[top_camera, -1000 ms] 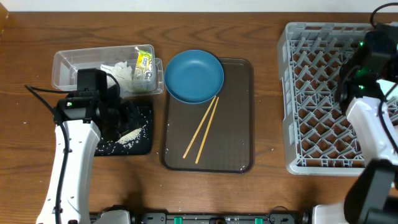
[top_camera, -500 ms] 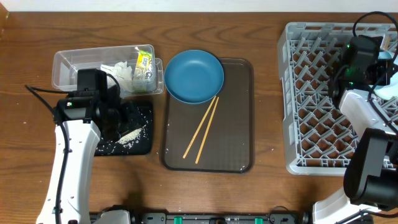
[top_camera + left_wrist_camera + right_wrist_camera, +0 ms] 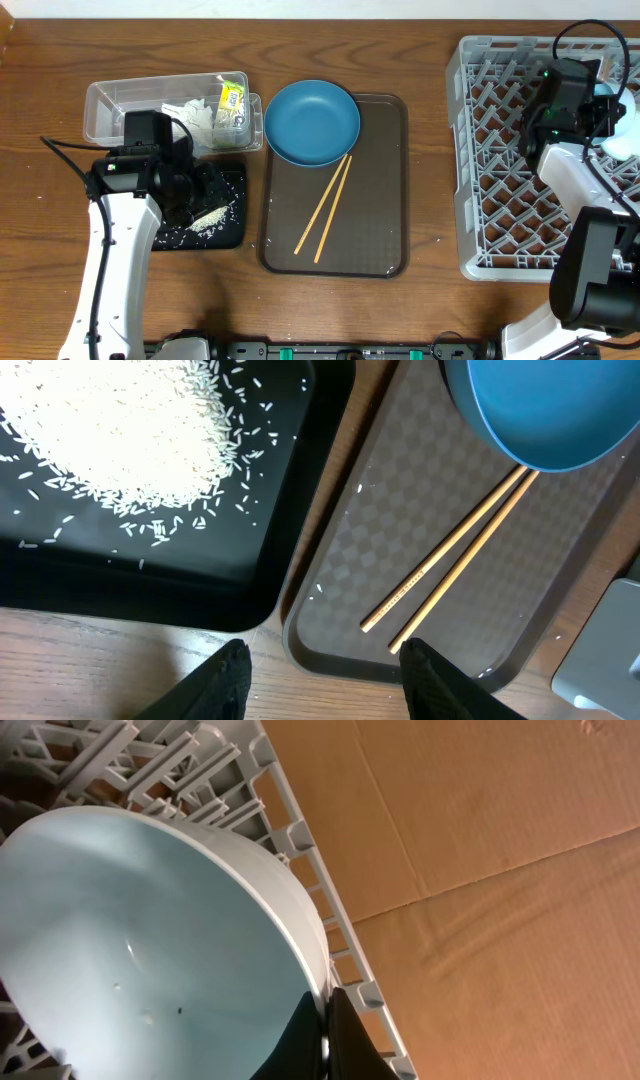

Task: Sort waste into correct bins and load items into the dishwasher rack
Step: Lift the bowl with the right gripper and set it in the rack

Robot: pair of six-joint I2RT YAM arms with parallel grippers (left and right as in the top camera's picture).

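Note:
I will next move my right gripper down and to its left in the overhead view, where there are rack wires, and let go of the bowl clear of the rack's side.
My right gripper (image 3: pixel 327 1020) is shut on the rim of the pale blue-white bowl (image 3: pixel 150 940), which it holds tilted inside the grey dishwasher rack (image 3: pixel 500 150) near the rack's far right wall (image 3: pixel 300 850). My left gripper (image 3: pixel 330 670) is open and empty, hovering over the black tray (image 3: pixel 225 235) that holds the rice heap (image 3: pixel 120 430). The dark blue bowl (image 3: pixel 312 122) and the two chopsticks (image 3: pixel 325 205) lie on the brown tray (image 3: pixel 380 200). The wrapper (image 3: pixel 232 98) and the tissue (image 3: pixel 195 118) lie in the clear tub (image 3: pixel 110 100). No mint-green bowl or pink cup is in view.
Loose rice grains are scattered in the black tray (image 3: pixel 150 600) around the heap. The brown tray's edge (image 3: pixel 330 650) runs close beside the black tray. Brown cardboard (image 3: pixel 480 840) stands beyond the rack's right side.
My right arm has shifted left over the rack with the bowl in its jaws, and the bowl now shows at the overhead view's right edge. The left arm has not moved.

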